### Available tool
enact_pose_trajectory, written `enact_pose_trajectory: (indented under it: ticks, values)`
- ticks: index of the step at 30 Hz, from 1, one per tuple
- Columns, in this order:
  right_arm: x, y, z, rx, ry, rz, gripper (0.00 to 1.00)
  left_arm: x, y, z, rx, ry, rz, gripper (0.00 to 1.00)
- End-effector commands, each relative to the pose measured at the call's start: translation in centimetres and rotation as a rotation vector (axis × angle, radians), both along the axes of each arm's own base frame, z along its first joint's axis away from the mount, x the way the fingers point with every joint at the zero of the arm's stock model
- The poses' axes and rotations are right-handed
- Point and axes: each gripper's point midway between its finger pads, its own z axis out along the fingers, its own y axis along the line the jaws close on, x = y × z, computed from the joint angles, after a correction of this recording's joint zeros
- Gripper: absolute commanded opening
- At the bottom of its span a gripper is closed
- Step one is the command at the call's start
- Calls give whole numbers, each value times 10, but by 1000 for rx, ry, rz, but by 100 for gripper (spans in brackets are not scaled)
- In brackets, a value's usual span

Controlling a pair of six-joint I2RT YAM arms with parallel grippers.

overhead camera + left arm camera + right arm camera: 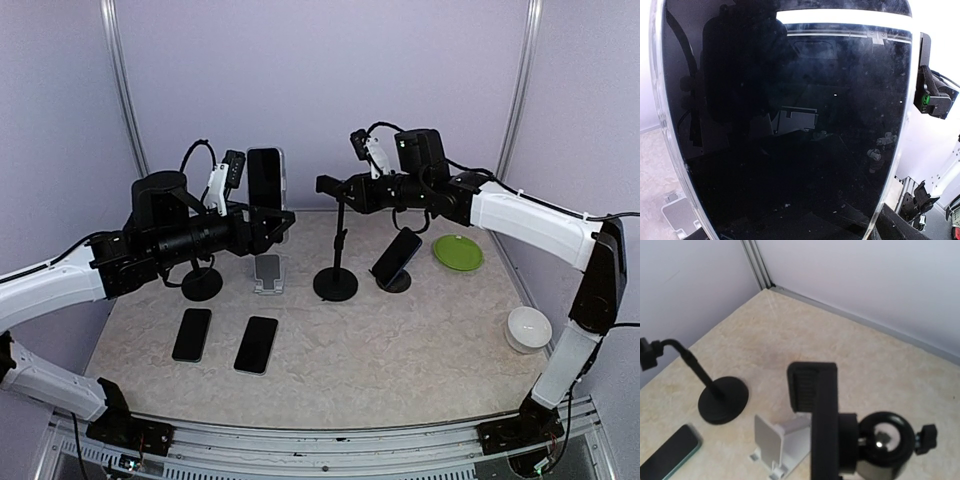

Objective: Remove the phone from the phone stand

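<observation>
I will lower my left gripper back, tilt the upright phone flat and release it on the empty tabletop spot beside the flat phones.
The phone (265,178) is a black slab in a clear case, held upright in the air by its lower part, with my left gripper (268,216) shut on it. Its dark screen (790,125) fills the left wrist view, and the fingertips show at its lower edges. It hangs above the silver stand (267,272), apart from the black pole phone stand (336,283). My right gripper (340,188) is shut on that stand's clamp head. The clamp (815,395) is empty in the right wrist view, beside its ball joint (885,440).
A second phone (397,254) leans on a low black stand. Two phones (192,334) (256,344) lie flat near the front left. Another black pole stand (202,283) (722,400) is at the left. A green plate (458,252) and white bowl (528,328) sit on the right.
</observation>
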Motion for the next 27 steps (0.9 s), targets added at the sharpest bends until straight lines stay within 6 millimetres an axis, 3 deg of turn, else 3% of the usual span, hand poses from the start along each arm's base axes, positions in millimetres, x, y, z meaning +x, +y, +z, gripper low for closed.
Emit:
enact_pose_trajectory:
  ticks: [1, 18, 19, 24, 27]
  values:
    - [14, 8, 61, 111, -168, 13, 0, 3, 12, 15, -40, -36, 52, 24]
    - [30, 24, 63, 111, -201, 38, 0, 2, 18, -6, -3, 20, 74, 24]
    - [29, 25, 62, 110, -194, 45, 4, 2, 18, -8, -1, 23, 74, 24]
    - [23, 35, 57, 107, -165, 90, 40, 2, 18, -13, 9, 34, 74, 24]
    - [19, 37, 61, 108, -169, 99, 56, 2, 18, -15, 16, 40, 78, 24]
